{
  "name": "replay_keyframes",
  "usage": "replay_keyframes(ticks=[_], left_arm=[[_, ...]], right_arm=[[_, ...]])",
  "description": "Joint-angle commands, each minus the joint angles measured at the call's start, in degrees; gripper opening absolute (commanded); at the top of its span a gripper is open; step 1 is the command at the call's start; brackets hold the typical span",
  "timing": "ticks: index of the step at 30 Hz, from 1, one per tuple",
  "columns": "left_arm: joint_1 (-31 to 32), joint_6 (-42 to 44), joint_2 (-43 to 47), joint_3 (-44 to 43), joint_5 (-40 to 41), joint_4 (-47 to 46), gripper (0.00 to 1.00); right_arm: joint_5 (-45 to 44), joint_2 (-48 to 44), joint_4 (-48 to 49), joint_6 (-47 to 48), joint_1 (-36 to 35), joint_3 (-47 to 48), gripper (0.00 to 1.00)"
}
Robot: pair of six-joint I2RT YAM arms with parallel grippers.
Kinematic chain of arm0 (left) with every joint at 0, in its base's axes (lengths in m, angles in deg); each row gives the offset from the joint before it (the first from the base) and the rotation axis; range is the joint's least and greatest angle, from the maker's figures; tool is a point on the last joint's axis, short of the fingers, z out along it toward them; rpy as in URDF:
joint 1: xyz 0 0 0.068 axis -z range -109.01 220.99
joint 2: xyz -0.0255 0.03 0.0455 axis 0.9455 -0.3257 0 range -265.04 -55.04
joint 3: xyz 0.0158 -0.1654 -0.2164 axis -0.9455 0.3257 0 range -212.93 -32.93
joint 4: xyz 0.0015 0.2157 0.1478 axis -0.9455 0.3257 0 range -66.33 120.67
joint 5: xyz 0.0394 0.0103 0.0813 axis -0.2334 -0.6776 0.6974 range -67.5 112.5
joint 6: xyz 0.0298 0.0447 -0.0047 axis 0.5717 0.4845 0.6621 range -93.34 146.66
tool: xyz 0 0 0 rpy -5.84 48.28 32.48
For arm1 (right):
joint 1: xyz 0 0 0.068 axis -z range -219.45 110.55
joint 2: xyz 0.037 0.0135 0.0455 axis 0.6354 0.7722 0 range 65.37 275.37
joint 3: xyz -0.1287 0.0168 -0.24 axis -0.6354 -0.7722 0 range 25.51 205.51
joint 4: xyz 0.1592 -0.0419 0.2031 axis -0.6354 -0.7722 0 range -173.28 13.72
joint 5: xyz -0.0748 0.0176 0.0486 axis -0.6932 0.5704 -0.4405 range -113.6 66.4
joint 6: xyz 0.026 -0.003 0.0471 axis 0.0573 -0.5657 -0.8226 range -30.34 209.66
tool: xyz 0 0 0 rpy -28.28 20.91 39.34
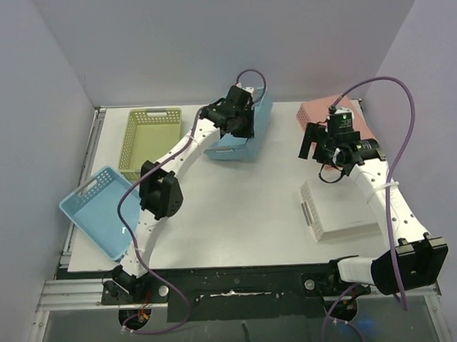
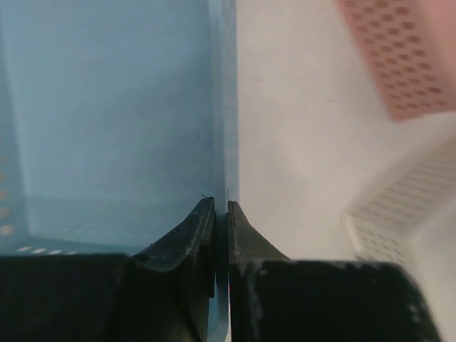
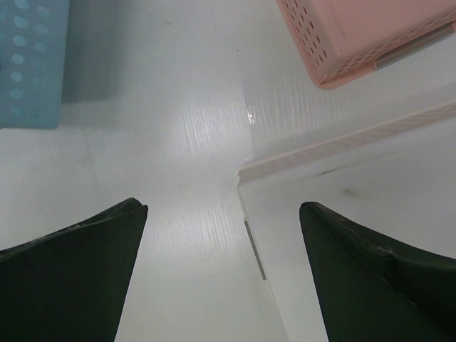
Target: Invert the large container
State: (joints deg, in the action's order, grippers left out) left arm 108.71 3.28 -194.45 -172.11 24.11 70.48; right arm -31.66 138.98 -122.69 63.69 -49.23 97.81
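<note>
I will next lift and turn the blue container's held side with my left gripper, tip the container sideways onto the tabletop by the pink basket [image 2: 296, 135], then release it, because its opening faces up.
A light blue container [image 1: 253, 136] is tipped up on its side edge at the back middle of the table. My left gripper [image 1: 238, 125] reaches over its near side and is shut on its thin side wall. In the left wrist view that wall [image 2: 222, 107] runs straight down between the closed left gripper [image 2: 220, 203], with the container's inside [image 2: 107, 107] to the left. A white container [image 1: 342, 208] lies bottom up at the right. My right gripper [image 1: 311, 142] hangs open above its far left corner [image 3: 246, 174], holding nothing [image 3: 223, 206].
A pink basket [image 1: 320, 111] lies bottom up at the back right. A green basket [image 1: 148, 140] sits at the back left. Another blue basket [image 1: 95, 213] tilts over the table's left edge. The right wrist view shows the pink basket [image 3: 356, 35] and the blue container [image 3: 32, 64].
</note>
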Motion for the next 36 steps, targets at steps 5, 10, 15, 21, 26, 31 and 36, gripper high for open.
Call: replay_keyframes(ticks=[5, 10, 15, 21, 26, 31, 36], left_arm=[[-0.5, -17.1, 21.4, 17.2, -32.3, -27.9, 0.00], [-0.8, -35.1, 26.1, 35.6, -42.0, -55.1, 0.00], [-1.0, -44.0, 26.6, 46.9, -44.0, -68.3, 0.00], [-1.6, -46.0, 26.5, 54.1, -42.8, -71.9, 0.00], [-2.4, -45.6, 26.7, 56.7, -43.1, -71.5, 0.11], [-4.4, -39.7, 28.9, 58.5, -41.4, -64.5, 0.37], [-5.5, -31.0, 31.6, 56.7, -39.1, -54.2, 0.41]], right_arm=[[3.5, -2.9, 0.7, -0.9, 2.3, 4.7, 0.95], [4.6, -4.9, 1.3, -2.6, 3.7, 5.5, 0.95], [7.7, -6.5, 2.5, -3.8, 6.2, 4.5, 0.96], [10.4, -7.0, 2.7, -4.2, 8.3, 3.1, 0.96], [11.5, -7.5, 2.6, -4.3, 8.6, 2.2, 0.96], [13.5, -7.6, 2.8, -4.8, 8.9, 1.1, 0.96], [20.5, -6.6, 6.3, -7.5, 9.3, -1.8, 0.96]])
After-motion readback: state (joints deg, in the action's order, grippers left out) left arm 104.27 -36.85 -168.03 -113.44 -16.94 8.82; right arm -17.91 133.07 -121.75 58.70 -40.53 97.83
